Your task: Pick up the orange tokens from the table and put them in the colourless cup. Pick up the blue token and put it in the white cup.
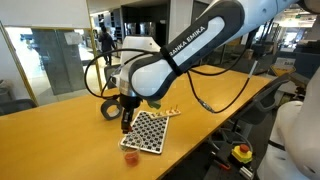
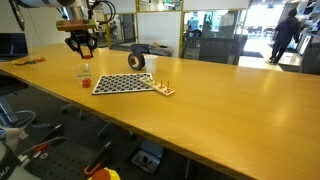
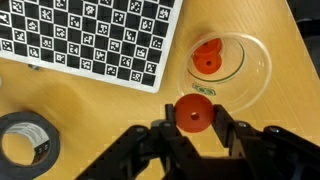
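Observation:
The orange token still overlaps the cup's rim, so next I will move my gripper to the right in the wrist view and go down over the colourless cup's opening (image 1: 131, 151) (image 3: 232, 73) to let the token go.
In the wrist view my gripper (image 3: 193, 118) is shut on one of the orange tokens (image 3: 193, 110), pinched edge-on between the two fingers. Just beyond it the colourless cup (image 3: 252, 62) stands on the table (image 3: 280, 120) with two more orange tokens (image 3: 207, 57) lying inside. In both exterior views the gripper (image 1: 125, 122) (image 2: 80, 46) hangs a little above the cup (image 1: 131, 155) (image 2: 84, 70). A wooden strip with pegs lies by the far corner of the checkered board. The blue token is not visible. The white cup (image 2: 151, 68) stands beside the tape roll.
A black-and-white checkered board (image 3: 90, 35) (image 1: 146, 131) lies flat next to the colourless cup. A black tape roll (image 3: 25, 140) (image 2: 136, 61) sits beyond the board. The table edge (image 2: 150, 135) runs along the near side in an exterior view.

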`<state>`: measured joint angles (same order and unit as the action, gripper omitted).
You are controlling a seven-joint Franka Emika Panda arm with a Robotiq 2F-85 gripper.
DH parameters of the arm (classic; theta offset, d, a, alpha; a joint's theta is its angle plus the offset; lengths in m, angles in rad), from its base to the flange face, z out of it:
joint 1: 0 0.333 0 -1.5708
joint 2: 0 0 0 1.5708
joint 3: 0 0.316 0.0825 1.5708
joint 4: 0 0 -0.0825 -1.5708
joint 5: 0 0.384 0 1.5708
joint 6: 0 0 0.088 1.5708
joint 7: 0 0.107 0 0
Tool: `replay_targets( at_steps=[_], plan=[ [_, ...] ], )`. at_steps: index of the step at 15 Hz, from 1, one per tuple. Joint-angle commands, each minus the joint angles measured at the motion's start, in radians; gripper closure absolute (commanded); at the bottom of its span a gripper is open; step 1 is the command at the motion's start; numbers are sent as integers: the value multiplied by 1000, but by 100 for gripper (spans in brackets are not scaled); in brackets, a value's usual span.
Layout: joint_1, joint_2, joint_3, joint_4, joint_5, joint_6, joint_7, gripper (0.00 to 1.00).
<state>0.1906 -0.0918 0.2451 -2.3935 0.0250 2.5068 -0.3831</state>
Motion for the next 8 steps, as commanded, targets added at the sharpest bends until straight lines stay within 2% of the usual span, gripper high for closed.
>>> replay_targets(
  at_steps=[1,8],
  plan=[
    [32,-39,-12,-17,-2,-42,-3,79],
    [55,-18,-23,-6,51,-85,-64,79]
  ],
)
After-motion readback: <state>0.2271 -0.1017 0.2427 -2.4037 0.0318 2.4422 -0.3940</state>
